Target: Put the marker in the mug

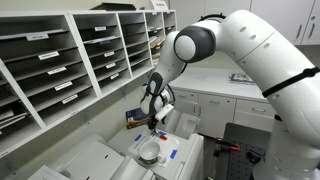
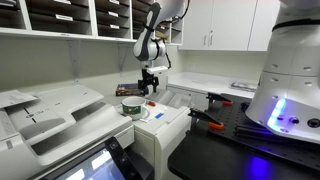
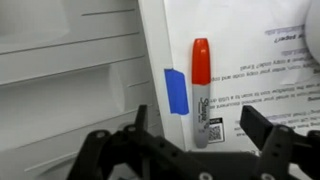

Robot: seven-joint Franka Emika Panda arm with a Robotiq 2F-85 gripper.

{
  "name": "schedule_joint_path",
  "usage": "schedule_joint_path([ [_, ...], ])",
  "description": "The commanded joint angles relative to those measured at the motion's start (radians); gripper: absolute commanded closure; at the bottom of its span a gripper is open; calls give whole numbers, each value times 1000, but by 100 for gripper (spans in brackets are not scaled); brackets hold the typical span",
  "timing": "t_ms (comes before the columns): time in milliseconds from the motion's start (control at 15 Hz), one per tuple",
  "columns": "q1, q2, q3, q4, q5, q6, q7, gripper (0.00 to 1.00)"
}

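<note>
The Sharpie marker's grey body is lined up below, between my gripper's open fingers, so I will lower onto it and close.
A grey marker with a red cap (image 3: 202,90) lies on a white printed sheet in the wrist view. My gripper (image 3: 198,125) is open, with one finger on each side of the marker's lower end, not touching it. In both exterior views the gripper (image 1: 152,128) (image 2: 148,92) points down just above the white machine top. The small white and green mug (image 1: 150,152) (image 2: 132,108) stands on that top, close beside the gripper. The mug is only partly in the wrist view.
A strip of blue tape (image 3: 176,91) lies beside the marker. Wall shelves of paper trays (image 1: 70,60) stand behind. A large printer (image 2: 50,120) is beside the machine top. A counter with cabinets (image 1: 225,90) and a red-handled tool (image 2: 210,122) are nearby.
</note>
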Motion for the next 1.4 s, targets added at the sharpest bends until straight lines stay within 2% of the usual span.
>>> schedule_joint_path([
  [0, -7, 62, 17, 105, 3, -54, 9, 5],
  [67, -3, 79, 18, 126, 0, -63, 8, 5],
  [267, 8, 124, 19, 179, -4, -86, 16, 13],
  [400, 13, 150, 17, 209, -5, -101, 22, 35],
  [533, 12, 172, 15, 236, -3, -113, 26, 45],
  [600, 11, 180, 15, 247, -2, -116, 26, 59],
  [667, 8, 186, 16, 256, -2, -116, 24, 68],
  [933, 7, 197, 14, 272, -8, -124, 15, 97],
  [1133, -1, 182, 25, 255, -14, -121, -18, 94],
  [1333, -51, 102, 87, 168, -23, -46, -176, 94],
])
